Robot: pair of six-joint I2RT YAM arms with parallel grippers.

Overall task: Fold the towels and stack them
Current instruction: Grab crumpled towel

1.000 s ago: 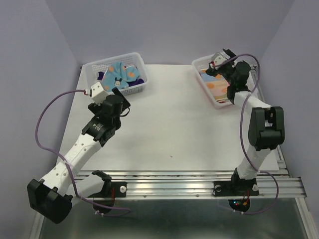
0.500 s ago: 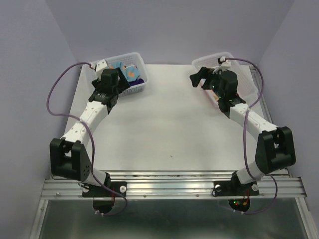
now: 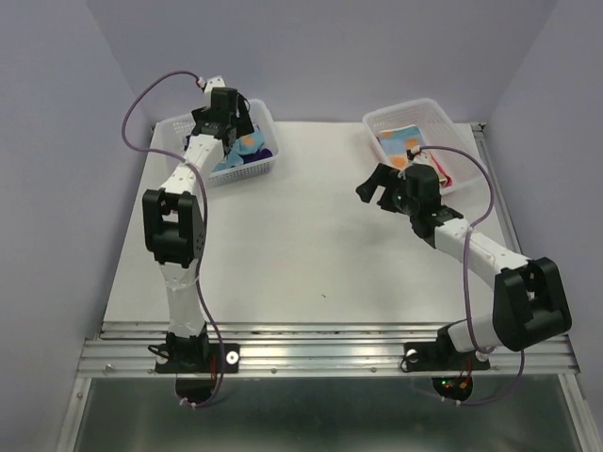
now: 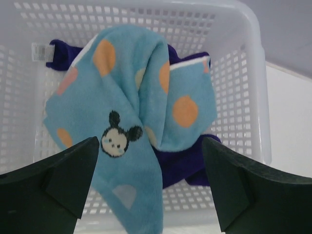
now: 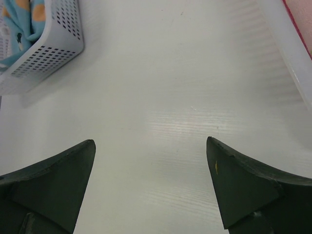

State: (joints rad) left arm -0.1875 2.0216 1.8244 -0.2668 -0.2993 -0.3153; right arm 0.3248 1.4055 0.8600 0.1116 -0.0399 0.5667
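Note:
I should next lower my left gripper into the basket and close on the light blue towel's raised fold beside the cartoon ears, lying below its open fingers.
A light blue towel with orange spots and a cartoon figure [image 4: 131, 112] lies crumpled in the left white basket [image 4: 253, 87], over a dark purple towel [image 4: 187, 168]. My left gripper [image 4: 151, 187] is open and hovers just above them; it also shows in the top view [image 3: 229, 111]. In the right basket [image 3: 435, 115] lie folded towels: light blue with orange spots and peach-orange [image 3: 398, 141], and a pink-red edge [image 3: 441, 169]. My right gripper [image 3: 375, 185] is open and empty above the table, left of the right basket. In the right wrist view the gripper [image 5: 151, 185] faces bare table.
The white table [image 3: 311, 245] spans the space between the two baskets. The left basket [image 5: 53, 44] shows at the top left of the right wrist view, and the right basket's rim [image 5: 287, 44] at its top right. Purple walls surround the table.
My left arm has reached farther back and now hangs over the left basket. My right gripper has left the right basket and moved left and nearer, over the table.

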